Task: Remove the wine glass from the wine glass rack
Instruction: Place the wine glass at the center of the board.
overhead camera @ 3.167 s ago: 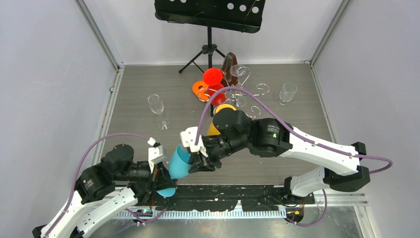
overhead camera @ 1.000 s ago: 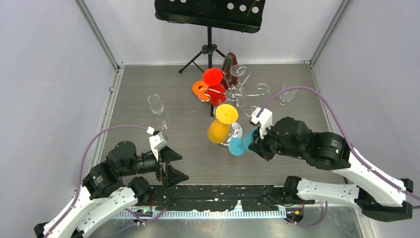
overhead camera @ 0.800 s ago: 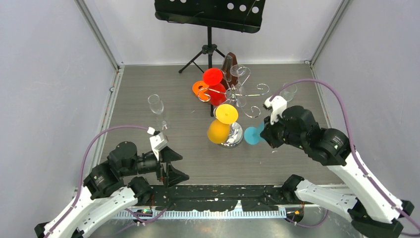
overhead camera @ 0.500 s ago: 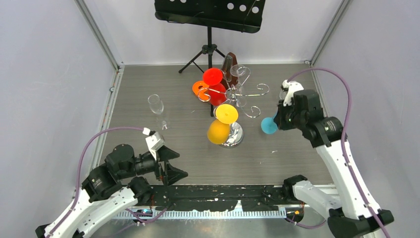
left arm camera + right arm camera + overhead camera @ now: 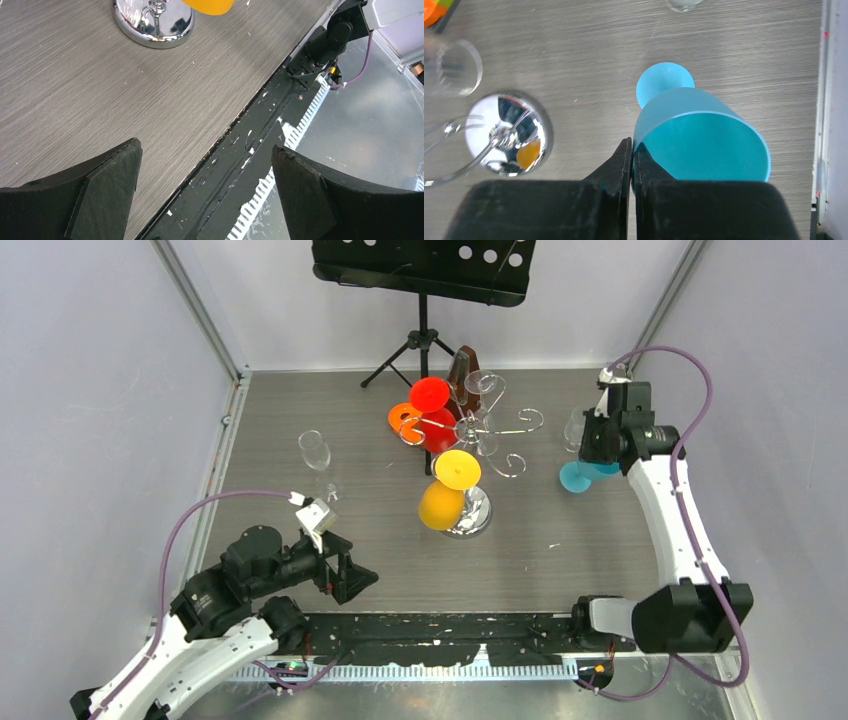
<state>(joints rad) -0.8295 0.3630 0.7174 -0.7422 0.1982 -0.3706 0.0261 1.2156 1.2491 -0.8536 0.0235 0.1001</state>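
Next, my right gripper moves down, easing toward the wall bar, and lets go of the blue glass's rim. Bare tabletop clear of the rack lies below the gripper.
The wine glass rack (image 5: 488, 426) is a chrome wire tree on a round mirror base (image 5: 506, 135), standing mid-table. Yellow (image 5: 441, 502), red (image 5: 430, 395), orange (image 5: 403, 418) and clear glasses hang from its arms. My right gripper (image 5: 631, 146) is shut on the rim of a blue wine glass (image 5: 701, 142). It holds the glass upright at the table's right side (image 5: 577, 477), well apart from the rack. Whether the glass's foot touches the table I cannot tell. Over the table's front edge my left gripper (image 5: 205, 155) is open and holds nothing.
A black tripod music stand (image 5: 422, 275) stands at the back. One clear glass (image 5: 314, 451) is on the table at the left. Another clear glass (image 5: 576, 425) stands just beyond my right gripper. The right wall rail (image 5: 826, 100) runs close beside the blue glass.
My right arm has swung from near the rack's base out to the far right, carrying the blue glass. The left gripper has opened and shifted slightly at the front edge.
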